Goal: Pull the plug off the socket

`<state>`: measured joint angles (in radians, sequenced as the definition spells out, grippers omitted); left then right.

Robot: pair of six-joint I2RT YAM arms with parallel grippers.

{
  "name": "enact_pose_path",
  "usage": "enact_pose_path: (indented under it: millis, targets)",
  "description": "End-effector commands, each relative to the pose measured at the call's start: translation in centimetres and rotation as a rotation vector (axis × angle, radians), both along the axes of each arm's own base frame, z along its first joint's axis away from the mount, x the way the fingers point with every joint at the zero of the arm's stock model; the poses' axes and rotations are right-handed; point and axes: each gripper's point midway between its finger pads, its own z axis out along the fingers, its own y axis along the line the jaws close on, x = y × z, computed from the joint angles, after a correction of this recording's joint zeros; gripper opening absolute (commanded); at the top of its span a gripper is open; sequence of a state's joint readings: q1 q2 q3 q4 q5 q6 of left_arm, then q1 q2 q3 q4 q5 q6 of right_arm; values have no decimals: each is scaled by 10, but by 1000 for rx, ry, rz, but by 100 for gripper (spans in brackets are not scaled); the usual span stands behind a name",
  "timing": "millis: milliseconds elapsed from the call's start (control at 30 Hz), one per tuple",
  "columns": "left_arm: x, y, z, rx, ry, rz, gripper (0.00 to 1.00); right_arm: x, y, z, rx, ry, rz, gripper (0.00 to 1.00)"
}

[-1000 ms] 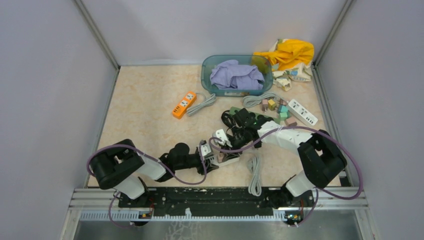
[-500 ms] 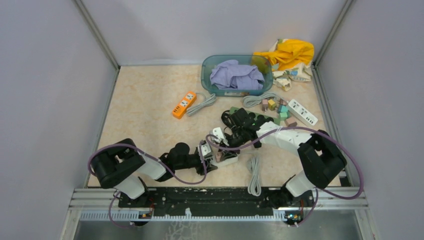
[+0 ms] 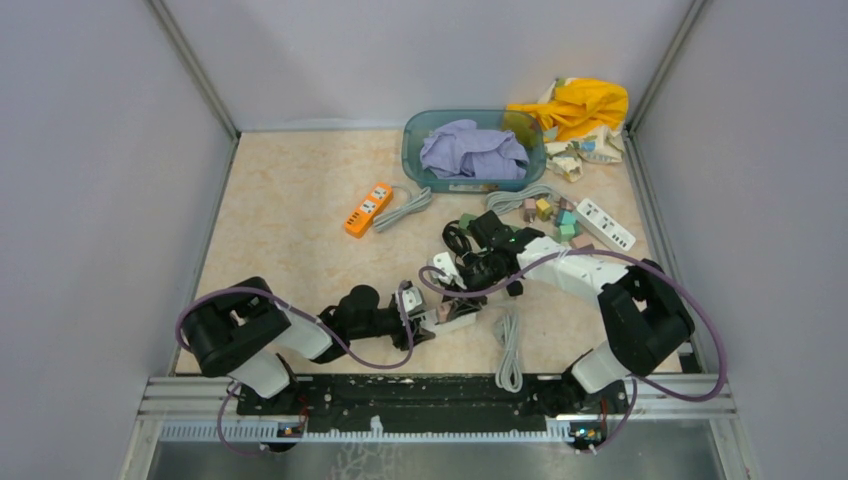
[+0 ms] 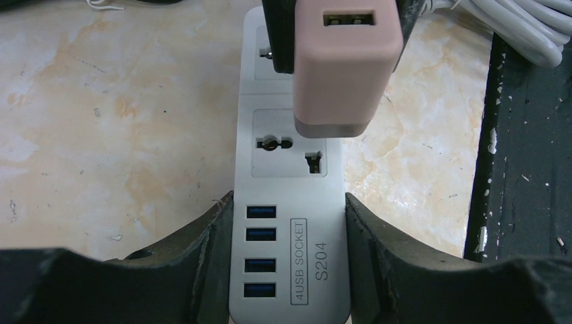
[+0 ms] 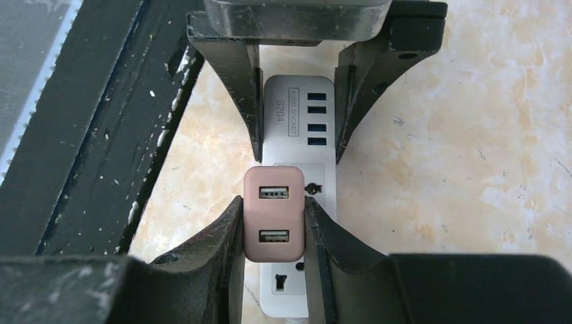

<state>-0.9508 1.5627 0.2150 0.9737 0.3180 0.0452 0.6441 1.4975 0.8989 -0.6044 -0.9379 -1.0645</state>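
Note:
The plug needs to go onto the tabletop beside the black cable, so my right gripper should next move outward and let go of it there, since that place is outward of the gripper.
A white power strip, the socket, lies on the beige table by the near rail, and my left gripper is shut on its USB end. The left wrist view shows the pink two-port plug hanging just above the strip's face, with one round-and-slot outlet bare below it. Its pins are hidden. My right gripper is shut on the plug from both sides. In the top view the strip sits between my left gripper and right gripper.
A coiled grey cable lies right of the strip, beside the black rail. Farther back are an orange power strip, a teal basin with purple cloth, several coloured plugs, another white strip and a yellow cloth.
My right arm has drawn back a little, away from the strip, with the pink plug in its grip. The left arm and the strip have stayed put.

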Motion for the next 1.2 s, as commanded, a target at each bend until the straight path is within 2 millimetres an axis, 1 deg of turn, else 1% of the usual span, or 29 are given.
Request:
enact_pose_path:
  millis: [0,100,267,433,533,700,767,867,967,1100,1167]
  targets:
    - [1,-7,7,-27,-9,-19,1,0,17,30,107,-41,37,0]
    - [1,-8,6,-27,-4,-23,0,4,22,33,108,-46,5,0]
    - [2,-10,5,-30,1,-26,1,15,27,40,111,-69,-58,0]
    - [1,-10,5,-29,2,-27,1,25,20,35,81,-82,-83,0]
    - [1,-9,6,-28,2,-27,1,28,14,36,77,-88,-80,0]
    - [1,-9,6,-30,1,-26,1,21,8,39,95,-80,-35,0]
    - [1,-9,7,-30,0,-25,1,22,9,40,94,-77,-40,0]
    - [1,-8,8,-33,-3,-20,1,35,7,40,84,-63,-108,0]
    - [1,-7,9,-34,-2,-16,1,56,-4,45,84,-71,-193,0]
    - [1,-6,9,-32,-2,-13,1,90,-26,52,60,-125,-348,0]
    - [2,-6,9,-29,-2,-8,1,109,-42,53,35,-157,-435,0]
